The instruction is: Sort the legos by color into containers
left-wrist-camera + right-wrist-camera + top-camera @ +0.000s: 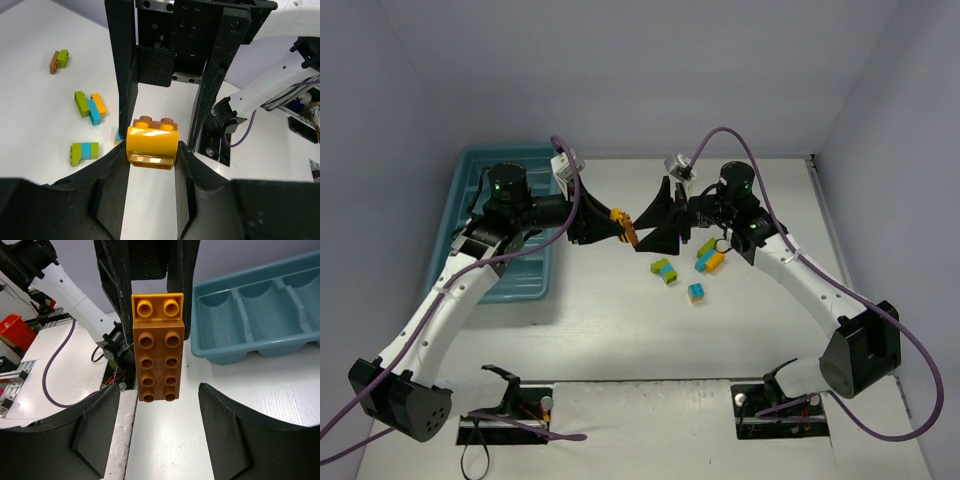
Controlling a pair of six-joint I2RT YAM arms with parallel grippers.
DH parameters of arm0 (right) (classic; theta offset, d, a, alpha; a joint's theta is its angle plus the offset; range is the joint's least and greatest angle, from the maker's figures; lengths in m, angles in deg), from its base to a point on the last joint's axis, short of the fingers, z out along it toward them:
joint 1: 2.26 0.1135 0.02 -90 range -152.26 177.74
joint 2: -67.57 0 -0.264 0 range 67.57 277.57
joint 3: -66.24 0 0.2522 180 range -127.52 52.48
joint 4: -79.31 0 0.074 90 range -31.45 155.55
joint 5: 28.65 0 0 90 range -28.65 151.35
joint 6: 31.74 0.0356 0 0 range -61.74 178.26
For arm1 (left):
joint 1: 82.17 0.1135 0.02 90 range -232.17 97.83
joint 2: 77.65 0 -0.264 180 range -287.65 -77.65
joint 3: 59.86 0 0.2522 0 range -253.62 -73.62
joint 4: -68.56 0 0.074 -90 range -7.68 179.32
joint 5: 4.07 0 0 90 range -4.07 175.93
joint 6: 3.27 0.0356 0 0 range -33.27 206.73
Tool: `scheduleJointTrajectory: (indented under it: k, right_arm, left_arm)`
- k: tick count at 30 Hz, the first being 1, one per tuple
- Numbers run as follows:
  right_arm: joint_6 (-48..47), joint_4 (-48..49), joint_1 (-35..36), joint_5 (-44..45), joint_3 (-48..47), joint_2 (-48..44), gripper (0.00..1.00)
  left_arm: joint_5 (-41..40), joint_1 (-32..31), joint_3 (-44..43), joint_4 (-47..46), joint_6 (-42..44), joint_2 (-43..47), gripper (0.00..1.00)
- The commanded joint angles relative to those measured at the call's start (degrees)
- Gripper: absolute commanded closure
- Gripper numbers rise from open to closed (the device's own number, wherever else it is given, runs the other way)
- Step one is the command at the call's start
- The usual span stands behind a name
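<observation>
My left gripper goes to the left in the top view next, then down into the tray's near section (515, 277), which looks empty, to release the yellow-orange lego.
My left gripper (620, 228) is shut on a yellow-orange lego (151, 146) that is joined to a long brown lego (159, 360), and holds the pair above the table's middle. My right gripper (644, 228) faces it, open. In the right wrist view the brown lego's free end lies between my right fingers (97, 430) without touching them. The teal tray (480, 190) stands at the far left, and its compartments (250, 315) look empty. Loose legos lie right of centre: a lime-cyan pair (664, 271), a cyan-orange one (696, 292) and a yellow-cyan-green cluster (709, 256).
The left wrist view shows a brown-lime pair (58, 61), a lime-cyan-orange cluster (91, 105) and a lime-cyan piece (84, 151) on the white table. Purple cables loop over both arms. The arm bases sit at the near edge.
</observation>
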Motion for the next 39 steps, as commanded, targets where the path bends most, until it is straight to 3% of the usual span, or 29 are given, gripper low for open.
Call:
scheduleJointTrajectory:
  k: [1, 9, 15, 18, 24, 35, 39]
  right_arm:
    - [0.4, 2.9, 0.9, -1.4, -3.0, 0.4, 0.40]
    - [0.1, 2.8, 1.5, -0.5, -3.6, 2.2, 0.43]
    - [0.0, 2.8, 1.8, -0.4, -4.6, 3.1, 0.55]
    - [-0.3, 2.7, 1.8, -0.4, -4.9, 3.4, 0.64]
    - [-1.6, 1.1, 1.2, -1.1, -4.8, 3.9, 1.00]
    - [-1.2, 0.6, -3.5, -4.2, -3.8, 2.6, 1.00]
    - [-1.3, -0.1, -5.0, -2.9, -2.9, 1.5, 1.00]
  left_arm:
    - [-0.2, -0.2, -3.4, -3.7, 1.6, 1.7, 1.00]
    - [-0.2, -0.7, -3.7, -3.8, 1.7, 1.3, 1.00]
    - [-0.2, -0.7, -3.7, -2.6, 2.6, 0.8, 1.00]
    - [-0.4, -0.8, -4.0, -0.5, 4.1, 0.8, 1.00]
    - [-1.4, -0.8, -4.3, 5.2, 8.3, 1.3, 1.00]
    - [-3.6, 0.2, -3.9, 13.6, 14.7, 1.9, 1.00]
    - [-8.7, 1.7, -3.4, 14.6, 15.3, 3.2, 1.00]
